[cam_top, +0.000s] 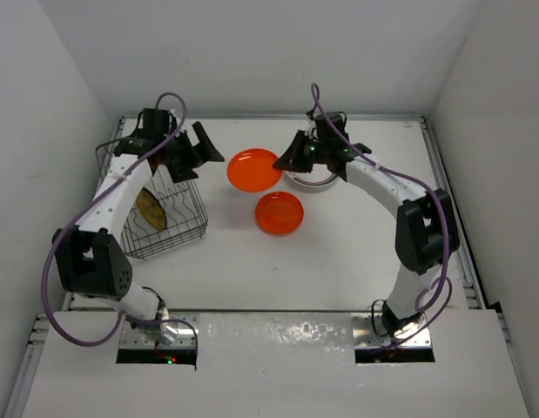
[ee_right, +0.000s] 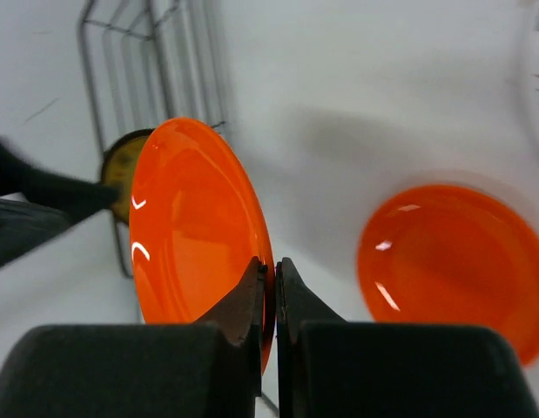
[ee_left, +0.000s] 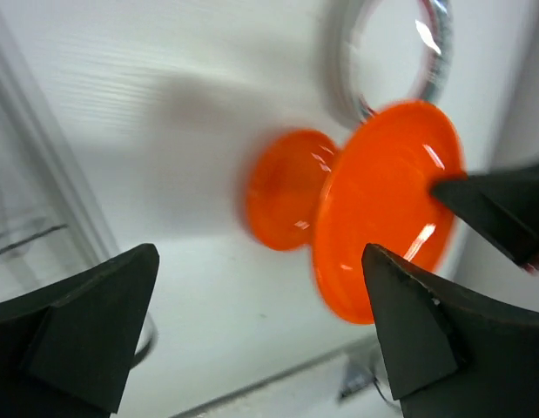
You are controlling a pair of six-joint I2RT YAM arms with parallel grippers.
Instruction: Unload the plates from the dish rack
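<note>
The yellow patterned plate still stands in the rack, so my left gripper should turn back and lower its open fingers onto its rim.
My right gripper is shut on the rim of an orange plate, holding it tilted above the table. My left gripper stands open just left of that plate, nothing between its fingers. A second orange plate lies flat on the table. The grey wire dish rack sits at the left, under the left arm. A yellow patterned plate stands inside it. A white plate lies under the right wrist.
The left arm reaches over the dish rack's far end. White walls close in the table on both sides and at the back. The rim of the white plate shows beyond the held plate.
</note>
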